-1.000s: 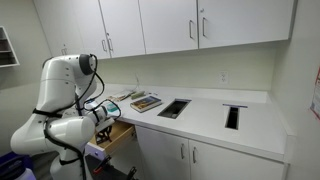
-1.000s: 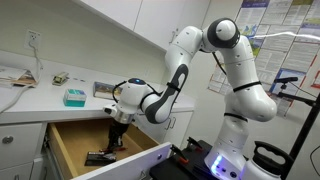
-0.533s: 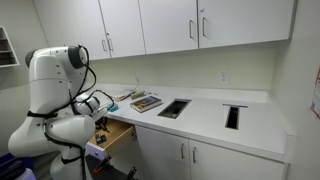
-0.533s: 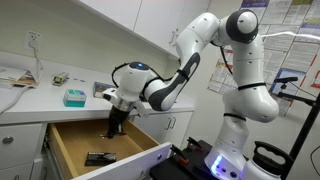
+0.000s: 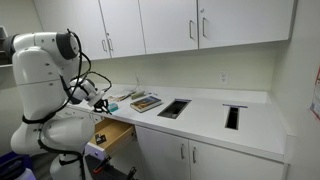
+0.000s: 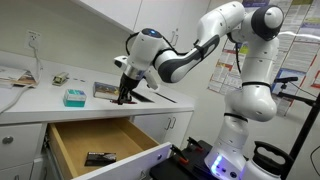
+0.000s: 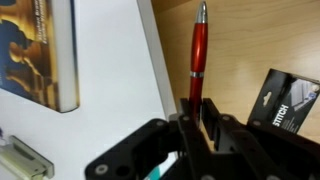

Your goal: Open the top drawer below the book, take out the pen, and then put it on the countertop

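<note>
The red pen (image 7: 198,52) still hangs over the open drawer, so the robot's gripper will next rise, cross onto the bare white part of the countertop beside the book, and go down to release it.
The top drawer (image 6: 100,141) stands pulled open, its light wooden inside showing; it also shows in an exterior view (image 5: 116,133). My gripper (image 7: 193,108) is shut on a red pen (image 7: 198,52) with a silver tip. In an exterior view the gripper (image 6: 125,97) holds it above the drawer, at the front edge of the white countertop (image 6: 60,108). The chess book (image 7: 38,50) lies on the countertop (image 7: 112,70) just beside the gripper, and shows in both exterior views (image 5: 146,102) (image 6: 105,90).
A black flat item (image 6: 99,158) lies in the drawer's front part, also in the wrist view (image 7: 285,100). A teal box (image 6: 73,97) sits on the counter. Two dark cut-outs (image 5: 174,108) (image 5: 232,116) lie further along. White cupboard doors (image 5: 160,25) hang above.
The gripper has risen out of the drawer with the pen in it, up to countertop level near the book. The black item stays in the drawer.
</note>
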